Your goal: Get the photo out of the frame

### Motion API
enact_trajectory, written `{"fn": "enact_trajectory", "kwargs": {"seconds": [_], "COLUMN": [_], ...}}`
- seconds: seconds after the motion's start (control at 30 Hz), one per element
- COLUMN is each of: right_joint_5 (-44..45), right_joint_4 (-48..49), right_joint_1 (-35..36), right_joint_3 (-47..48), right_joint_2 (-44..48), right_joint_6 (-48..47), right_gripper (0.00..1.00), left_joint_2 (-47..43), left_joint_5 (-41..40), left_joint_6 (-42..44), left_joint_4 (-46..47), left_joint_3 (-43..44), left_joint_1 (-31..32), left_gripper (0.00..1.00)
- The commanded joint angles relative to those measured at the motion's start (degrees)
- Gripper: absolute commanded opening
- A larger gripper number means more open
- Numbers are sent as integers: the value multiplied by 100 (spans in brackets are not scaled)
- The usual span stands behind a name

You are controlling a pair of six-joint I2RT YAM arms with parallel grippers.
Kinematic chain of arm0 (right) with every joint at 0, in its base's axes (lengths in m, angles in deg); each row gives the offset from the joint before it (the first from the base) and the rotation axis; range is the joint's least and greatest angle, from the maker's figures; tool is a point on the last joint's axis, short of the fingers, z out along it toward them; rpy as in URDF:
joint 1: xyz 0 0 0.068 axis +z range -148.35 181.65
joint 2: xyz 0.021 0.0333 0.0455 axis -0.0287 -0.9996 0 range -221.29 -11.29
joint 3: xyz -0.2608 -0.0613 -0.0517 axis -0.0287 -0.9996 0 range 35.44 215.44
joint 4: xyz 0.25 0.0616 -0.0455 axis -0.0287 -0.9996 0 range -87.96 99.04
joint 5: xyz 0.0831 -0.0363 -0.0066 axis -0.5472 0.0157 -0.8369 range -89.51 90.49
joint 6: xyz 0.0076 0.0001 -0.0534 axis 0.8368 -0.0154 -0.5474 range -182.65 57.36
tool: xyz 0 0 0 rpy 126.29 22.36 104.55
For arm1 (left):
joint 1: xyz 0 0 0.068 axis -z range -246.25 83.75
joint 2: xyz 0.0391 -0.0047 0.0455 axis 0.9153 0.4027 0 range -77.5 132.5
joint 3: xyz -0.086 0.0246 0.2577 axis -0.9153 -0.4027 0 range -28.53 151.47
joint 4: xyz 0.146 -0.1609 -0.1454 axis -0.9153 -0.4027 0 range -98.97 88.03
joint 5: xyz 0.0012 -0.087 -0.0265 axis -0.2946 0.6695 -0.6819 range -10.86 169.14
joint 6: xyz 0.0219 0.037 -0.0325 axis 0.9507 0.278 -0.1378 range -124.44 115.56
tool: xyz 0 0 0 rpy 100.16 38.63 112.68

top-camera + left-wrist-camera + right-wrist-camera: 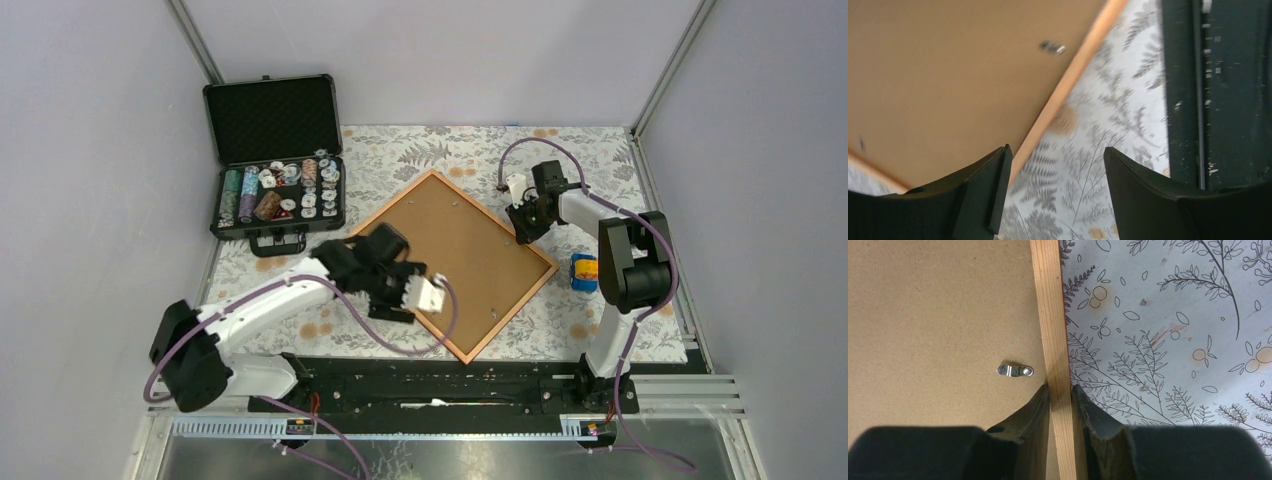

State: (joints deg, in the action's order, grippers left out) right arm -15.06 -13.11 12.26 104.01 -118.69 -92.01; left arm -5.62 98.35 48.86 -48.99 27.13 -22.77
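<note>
The bar by the near corner is below my left gripper and to its right in the top view, so my left gripper should next move back and down onto the bar.
The orange-red frame lies face down on the patterned tablecloth, its brown fibreboard back facing up. The photo is hidden beneath that back. My right gripper is at the frame's far right edge. In the right wrist view this gripper is shut on the wooden rail, one finger on each side, just beside a small metal clip. My left gripper hovers over the frame's near left edge. In the left wrist view it stands open, with the fibreboard back, rail and cloth below it.
An open black case holding poker chips stands at the back left. A small blue and yellow object sits by the right arm. The black mounting rail runs along the near edge. Grey walls enclose the table.
</note>
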Motion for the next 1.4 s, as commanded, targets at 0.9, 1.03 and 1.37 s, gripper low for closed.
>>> {"fn": "enact_trajectory", "kwargs": {"seconds": [0.9, 1.03, 1.37], "right_joint_5": [-118, -167, -717], "right_joint_4": [-50, -175, -1012], "right_joint_1": [17, 18, -53], "right_joint_3": [287, 393, 1231], "right_joint_2": [-30, 172, 926], "right_joint_6": [80, 100, 141], "right_gripper": [28, 34, 72], "left_joint_2": [2604, 2467, 2200], "left_joint_5": [-1060, -806, -683], "left_joint_6": [250, -7, -70], "left_joint_4": [1185, 754, 45], "left_joint_3": [318, 705, 1304], "left_joint_1": [2604, 2587, 2478], "left_gripper": [8, 0, 0]}}
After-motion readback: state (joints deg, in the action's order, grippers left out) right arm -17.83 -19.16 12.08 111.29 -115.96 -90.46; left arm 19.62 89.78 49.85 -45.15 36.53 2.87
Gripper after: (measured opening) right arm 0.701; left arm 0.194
